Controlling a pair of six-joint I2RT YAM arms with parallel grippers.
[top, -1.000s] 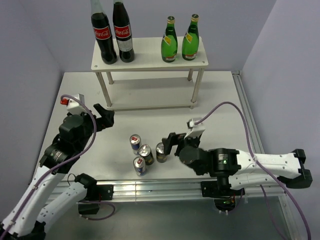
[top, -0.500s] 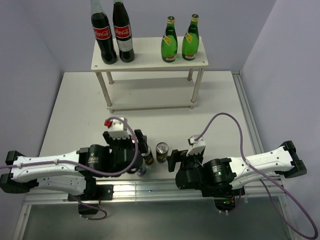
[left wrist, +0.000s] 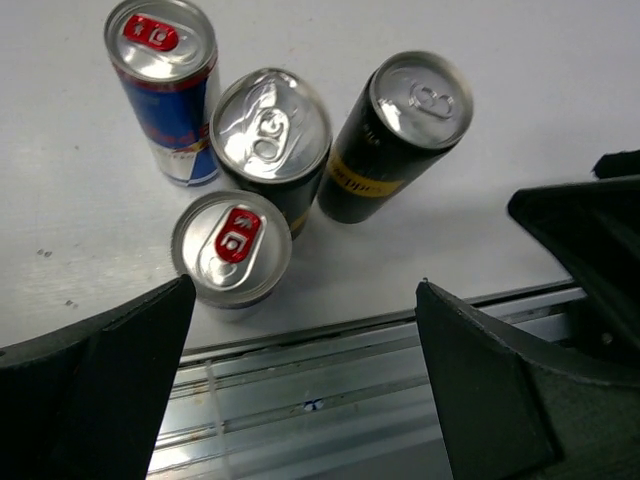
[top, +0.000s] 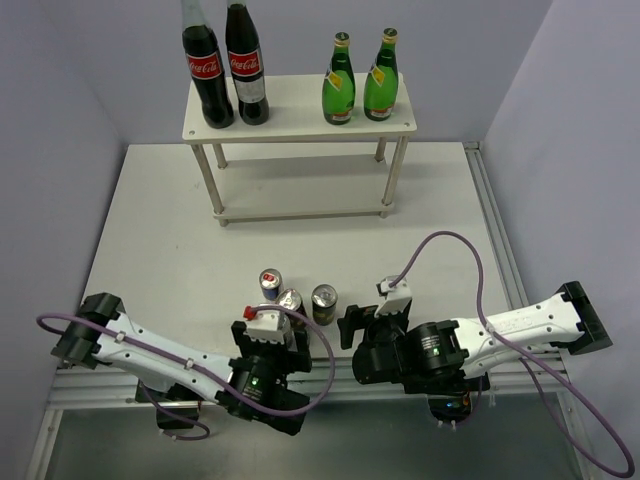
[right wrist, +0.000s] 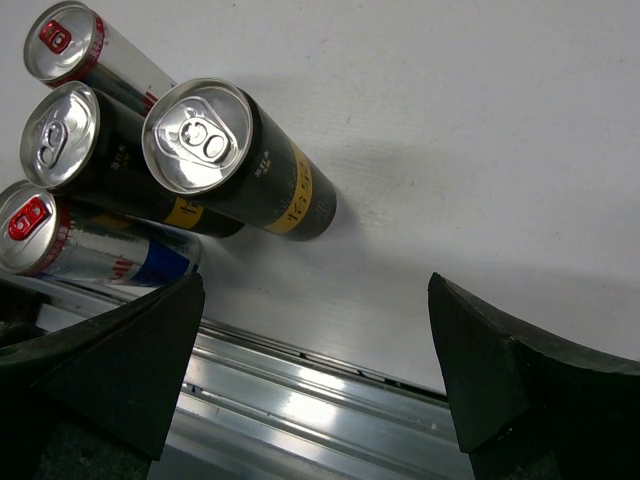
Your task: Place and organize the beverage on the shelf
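I should next lower my left gripper outward, open fingers around the nearer blue-and-silver can.
The white shelf (top: 300, 120) stands at the back, with two green bottles (top: 339, 92) upright on the right of its top board. Several cans stand bunched near the table's front edge: a blue-and-silver can (top: 270, 285), two dark cans (top: 291, 302) (top: 324, 302), and a nearer blue-and-silver can (left wrist: 232, 245) that my left wrist hides from above. My left gripper (left wrist: 305, 300) (top: 272, 345) hangs open just on the near side of that can, holding nothing. To the right of the dark can (right wrist: 195, 135), my right gripper (right wrist: 315, 285) (top: 365, 330) is open and empty.
Two tall cola bottles (top: 207, 75) stand on the left of the shelf's top board. Its lower board (top: 300, 185) carries nothing. An aluminium rail (left wrist: 330, 370) runs along the table's near edge under both grippers. Walls close in the left, back and right.
My left arm has swung from the left side down to the front edge, ending over the near cans. My right gripper drew back toward the rail. No can moved.
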